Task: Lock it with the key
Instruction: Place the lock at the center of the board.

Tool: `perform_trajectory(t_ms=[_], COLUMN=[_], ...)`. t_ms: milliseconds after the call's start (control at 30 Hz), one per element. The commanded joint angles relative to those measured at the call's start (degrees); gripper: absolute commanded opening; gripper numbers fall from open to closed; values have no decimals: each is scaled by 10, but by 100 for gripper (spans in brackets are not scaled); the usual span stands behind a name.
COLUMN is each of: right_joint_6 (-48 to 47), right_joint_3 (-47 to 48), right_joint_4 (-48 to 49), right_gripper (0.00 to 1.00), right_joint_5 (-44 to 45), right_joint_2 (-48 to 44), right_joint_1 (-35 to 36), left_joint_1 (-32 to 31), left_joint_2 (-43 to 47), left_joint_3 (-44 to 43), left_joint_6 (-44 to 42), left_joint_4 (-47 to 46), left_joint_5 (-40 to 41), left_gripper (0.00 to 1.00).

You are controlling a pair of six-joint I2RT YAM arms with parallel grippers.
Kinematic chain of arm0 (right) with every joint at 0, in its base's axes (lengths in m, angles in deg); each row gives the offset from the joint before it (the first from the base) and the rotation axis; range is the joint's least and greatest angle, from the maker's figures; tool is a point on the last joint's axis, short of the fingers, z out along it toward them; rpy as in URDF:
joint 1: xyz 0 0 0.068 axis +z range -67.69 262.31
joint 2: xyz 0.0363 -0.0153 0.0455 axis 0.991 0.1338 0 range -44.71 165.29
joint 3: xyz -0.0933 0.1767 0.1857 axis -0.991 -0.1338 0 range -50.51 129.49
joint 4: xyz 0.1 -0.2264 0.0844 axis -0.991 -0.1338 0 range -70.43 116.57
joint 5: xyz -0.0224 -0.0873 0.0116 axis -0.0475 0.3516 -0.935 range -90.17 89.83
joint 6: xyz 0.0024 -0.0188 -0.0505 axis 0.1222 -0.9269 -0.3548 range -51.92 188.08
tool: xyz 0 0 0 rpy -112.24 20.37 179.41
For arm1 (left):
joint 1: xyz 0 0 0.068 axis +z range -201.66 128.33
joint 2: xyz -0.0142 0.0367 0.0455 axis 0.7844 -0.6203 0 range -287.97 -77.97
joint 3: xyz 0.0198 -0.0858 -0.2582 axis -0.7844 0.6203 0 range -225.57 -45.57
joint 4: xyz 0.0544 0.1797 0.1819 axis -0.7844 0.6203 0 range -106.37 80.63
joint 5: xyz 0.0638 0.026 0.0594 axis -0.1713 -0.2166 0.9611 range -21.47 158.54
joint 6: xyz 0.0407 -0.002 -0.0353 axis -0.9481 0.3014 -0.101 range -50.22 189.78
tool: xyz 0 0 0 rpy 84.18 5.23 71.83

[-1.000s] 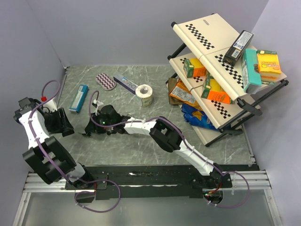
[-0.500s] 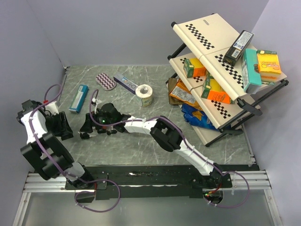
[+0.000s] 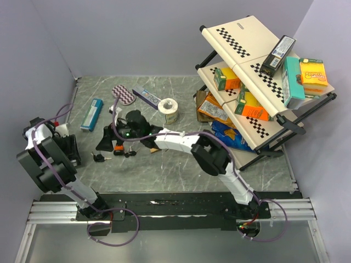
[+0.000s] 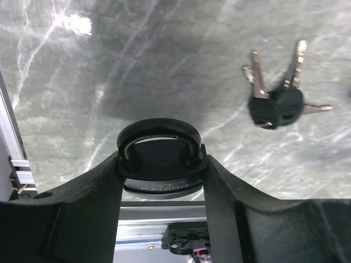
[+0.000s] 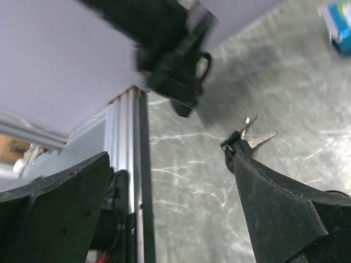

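Note:
My left gripper lowers the padlock onto the bare marble beside the keys next and releases it, since that patch lies clear of other things.
A black padlock sits shackle-forward between the fingers of my left gripper, which is shut on it just above the table at the left side. A bunch of keys with black heads lies loose on the marble table, to the right of the padlock. From above, the keys lie just in front of my right gripper. My right gripper stands wide open with nothing between its fingers; the keys lie by its right finger, and the padlock hangs beyond.
At the back lie a blue box, a striped pad, a flat carton and a tape roll. A tilted checkered rack with boxes fills the right side, with snack bags beneath. An aluminium rail runs along the near edge.
My right gripper has opened and let go of the keys, which now lie on the table. It has drawn back away from the left gripper, which still holds the padlock.

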Motion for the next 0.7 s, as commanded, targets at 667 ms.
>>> perform_trajectory(t_ms=[667], right_joint_6=[-79], right_joint_3=[-113], right_joint_4=[-43], right_gripper=[100], right_joint_5=[-96], right_joint_2=[-157], right_joint_1=[-66], left_joint_1=[-81], left_joint_2=[-123], left_joint_3=[-77], left_joint_6=[-21], left_joint_4=[-8], left_joint_5=[72], left_gripper=[19])
